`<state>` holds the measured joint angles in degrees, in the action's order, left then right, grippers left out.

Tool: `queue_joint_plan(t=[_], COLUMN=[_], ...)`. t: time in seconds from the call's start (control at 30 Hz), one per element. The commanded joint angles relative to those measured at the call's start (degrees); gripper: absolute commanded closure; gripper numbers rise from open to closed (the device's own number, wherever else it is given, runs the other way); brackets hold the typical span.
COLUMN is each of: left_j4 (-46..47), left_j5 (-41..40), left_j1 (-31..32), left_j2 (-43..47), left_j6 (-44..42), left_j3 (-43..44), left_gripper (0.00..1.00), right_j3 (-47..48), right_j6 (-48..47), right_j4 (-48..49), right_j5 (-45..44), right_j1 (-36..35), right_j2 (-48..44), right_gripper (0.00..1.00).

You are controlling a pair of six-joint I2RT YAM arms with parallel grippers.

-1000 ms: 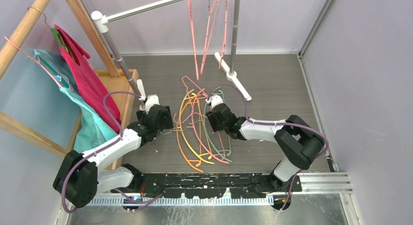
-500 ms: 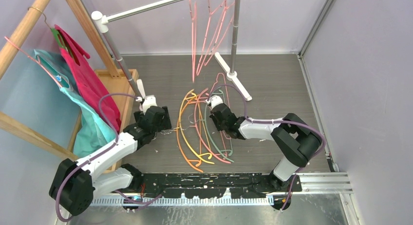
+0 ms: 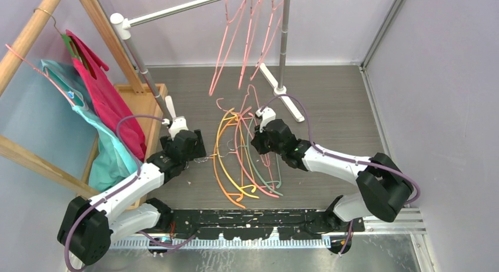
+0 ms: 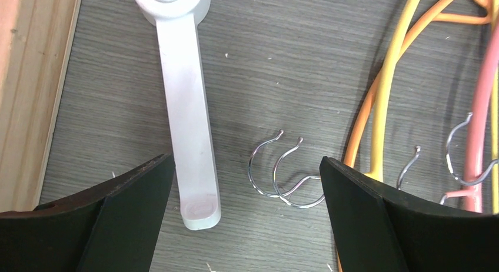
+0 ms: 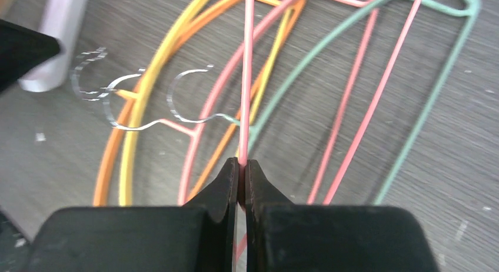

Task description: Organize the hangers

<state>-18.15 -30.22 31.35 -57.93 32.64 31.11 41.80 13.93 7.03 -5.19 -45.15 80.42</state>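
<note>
The metal bar with the pink hangers is above and outward, so my right gripper needs to lift up and outward next, hook this one beside them and release.
A pile of bare hangers (image 3: 241,160) lies on the floor between my arms: orange, yellow, pink and pale green. Three pink hangers (image 3: 247,36) hang from the metal rail, tilted left. My right gripper (image 5: 243,164) is shut on a thin pink hanger wire (image 5: 247,78) and sits above the pile's right edge (image 3: 259,143). My left gripper (image 4: 244,183) stands open just above the floor at the pile's left side (image 3: 197,157). Two silver hanger hooks (image 4: 276,172) lie between its fingers, touching neither.
The rack's white foot (image 4: 185,107) runs along the floor beside my left finger; its other foot (image 3: 282,92) lies behind the pile. A wooden frame (image 3: 35,30) with magenta and teal garments (image 3: 100,107) stands at left, by a wooden tray (image 3: 147,95).
My right gripper has closed on the pink wire and moved up and a little to the side. The pink hangers on the rail have swung left. My left gripper barely moved.
</note>
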Motion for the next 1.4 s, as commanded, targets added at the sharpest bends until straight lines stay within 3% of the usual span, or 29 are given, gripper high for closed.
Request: queue_joint_plan(t=[0.0,0.57,0.83,1.1,1.37], left_j4=[1.9,5.2,5.5,4.9,4.7], left_j5=[-2.0,-0.5,-0.4,-0.1,0.1], left_j1=[-0.3,-0.3,-0.3,-0.3,-0.3], left_j2=[0.4,-4.3,-4.4,-1.8,-0.8], left_j6=[2.1,4.8,4.6,4.0,3.7], left_j3=[-1.6,-2.2,-2.4,-2.5,-2.8], left_gripper=[0.02,0.02,0.02,0.02,0.02], right_j3=[1.7,8.3,12.1,18.1,30.0], right_j6=[9.0,14.7,14.5,14.7,10.8], right_j4=[6.4,13.2,16.7,18.4,13.6], right_j5=[8.3,5.2,-3.7,-9.3,-16.2], right_j1=[-0.6,-13.6,-22.7,-24.5,-24.6], right_j2=[-3.2,-3.6,-4.7,-2.7,1.6], right_gripper=[0.99,0.99,0.99,0.99,0.99])
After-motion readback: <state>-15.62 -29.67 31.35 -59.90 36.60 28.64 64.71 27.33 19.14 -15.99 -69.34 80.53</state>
